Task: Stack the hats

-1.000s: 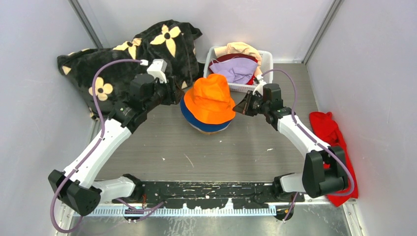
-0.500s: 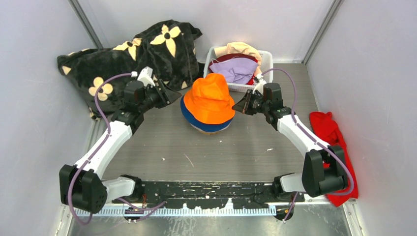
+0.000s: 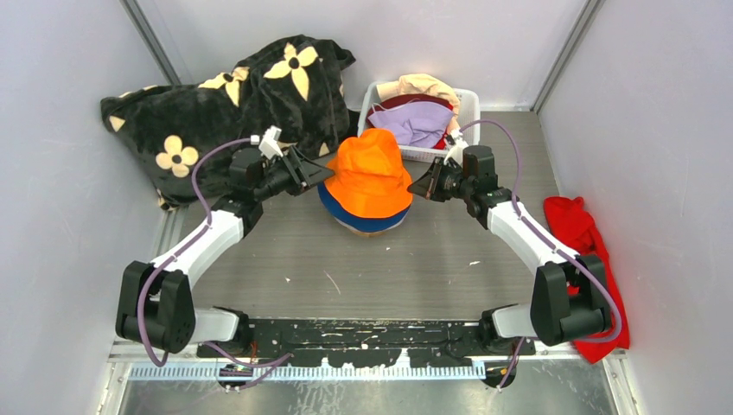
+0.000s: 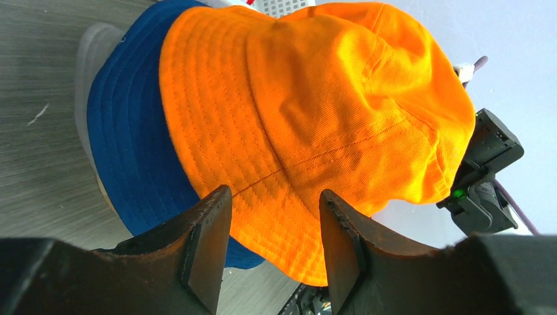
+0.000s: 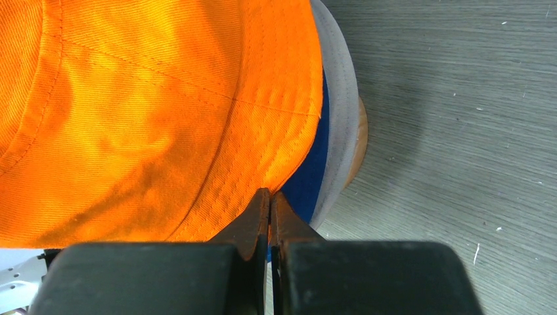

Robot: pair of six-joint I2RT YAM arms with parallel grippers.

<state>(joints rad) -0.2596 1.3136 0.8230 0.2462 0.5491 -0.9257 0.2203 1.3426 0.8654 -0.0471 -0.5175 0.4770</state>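
Observation:
The blue hat is below the held brim of the orange hat, so I should next lower my right gripper a little toward the blue hat's brim (image 3: 398, 216) (image 5: 304, 190) and release the orange hat.
The orange hat (image 3: 370, 173) lies on top of the blue hat (image 3: 367, 222), which lies on the grey hat (image 5: 338, 111), mid table. My right gripper (image 3: 417, 187) is shut on the orange hat's right brim (image 5: 249, 164). My left gripper (image 3: 321, 175) is open, its jaws on either side of the orange hat's left brim (image 4: 282, 216), not closed on it. The lilac hat (image 3: 420, 123), maroon hat (image 3: 399, 102) and cream hat (image 3: 423, 85) lie in the white basket (image 3: 469, 99) behind.
A black blanket with cream flowers (image 3: 225, 104) lies at the back left, close to my left arm. A red cloth (image 3: 581, 226) lies at the right wall. Something tan (image 5: 360, 141) shows under the grey hat.
My left gripper has swung right and down from beside the blanket to the orange hat's left brim. My right gripper has stayed shut on the right brim.

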